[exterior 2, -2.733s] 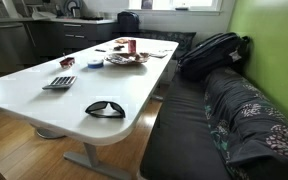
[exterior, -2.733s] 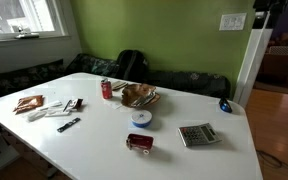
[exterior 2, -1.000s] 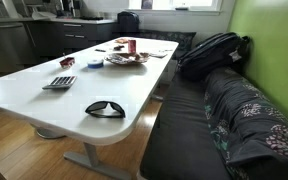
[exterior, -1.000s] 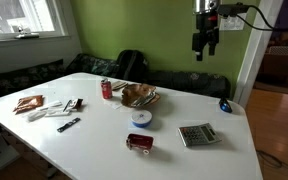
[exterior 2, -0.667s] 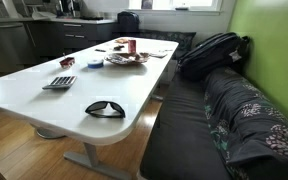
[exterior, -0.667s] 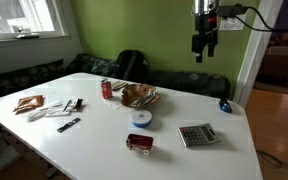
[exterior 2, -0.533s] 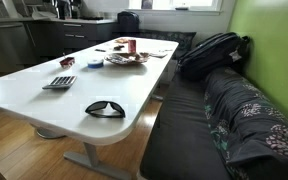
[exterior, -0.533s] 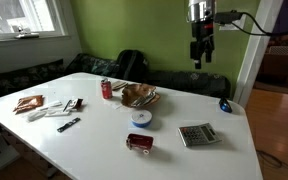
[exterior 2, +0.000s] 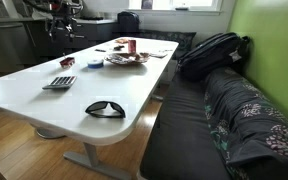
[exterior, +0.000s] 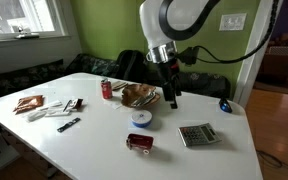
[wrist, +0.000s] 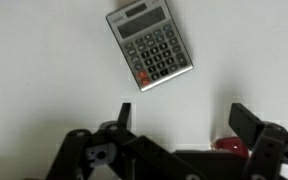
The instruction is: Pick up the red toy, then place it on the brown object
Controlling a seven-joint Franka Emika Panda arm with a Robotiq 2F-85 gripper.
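My fingers are still above bare table. My gripper should next move open, down and to the right in the wrist view, around the red toy [exterior: 139, 142] [wrist: 231, 146].
The red toy [exterior: 139, 142] sits near the front of the white table [exterior: 94, 150], small and dark red; in the wrist view only a sliver of it [wrist: 234, 145] shows by the right finger. It shows small in an exterior view [exterior 2: 68, 62]. The brown object [exterior: 138, 96] is a shallow basket-like thing behind the white-and-blue disc [exterior: 141, 117]. My gripper [exterior: 170, 99] hangs open and empty above the table, right of the brown object and up-right of the toy. In the wrist view [wrist: 181, 118] its fingers are spread over bare table.
A grey calculator [exterior: 197, 134] [wrist: 149, 44] lies right of the toy. An upright red soda can [exterior: 107, 89], a reddish-brown packet [exterior: 28, 103], papers and a dark tool [exterior: 68, 125] lie at the left. Sunglasses [exterior 2: 105, 108] lie near one table end. A black backpack [exterior 2: 212, 52] sits on the bench.
The arm has swung down from high near the wall to low over the table beside the brown object. The objects have not moved.
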